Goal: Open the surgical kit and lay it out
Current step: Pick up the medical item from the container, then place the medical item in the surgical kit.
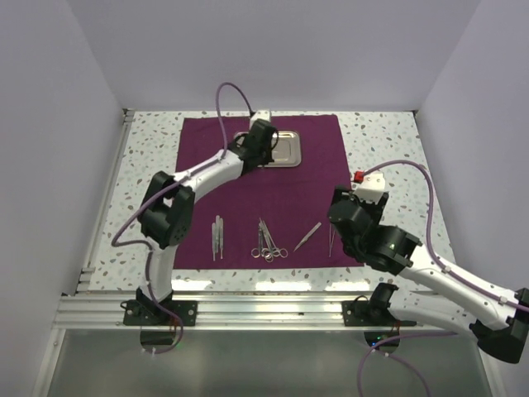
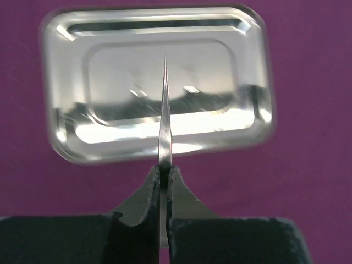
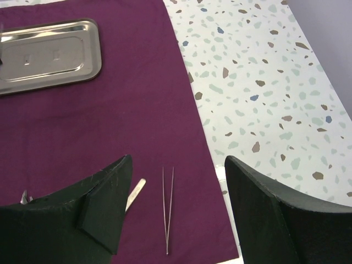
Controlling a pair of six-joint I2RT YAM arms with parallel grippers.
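My left gripper comes back to the right in the top view next, lowering beside the thin tweezers to release, as other instruments line the cloth's near edge.
The dark purple cloth (image 1: 248, 190) lies spread flat on the table. The shiny steel tray (image 1: 288, 149) sits at its far middle. My left gripper (image 1: 263, 145) hovers over the tray (image 2: 110, 66), shut on a thin pointed silver instrument (image 2: 165, 121) that points forward over it. Along the cloth's near edge lie slim probes (image 1: 217, 236), scissors and forceps (image 1: 266, 240), tweezers (image 1: 307, 236) and thin tweezers (image 1: 331, 240). My right gripper (image 3: 179, 159) is open and empty above the thin tweezers (image 3: 168, 209), near the cloth's right edge.
Speckled tabletop (image 3: 264, 82) lies bare right of the cloth. White walls enclose the table on three sides. An aluminium rail (image 1: 264, 310) runs along the near edge by the arm bases.
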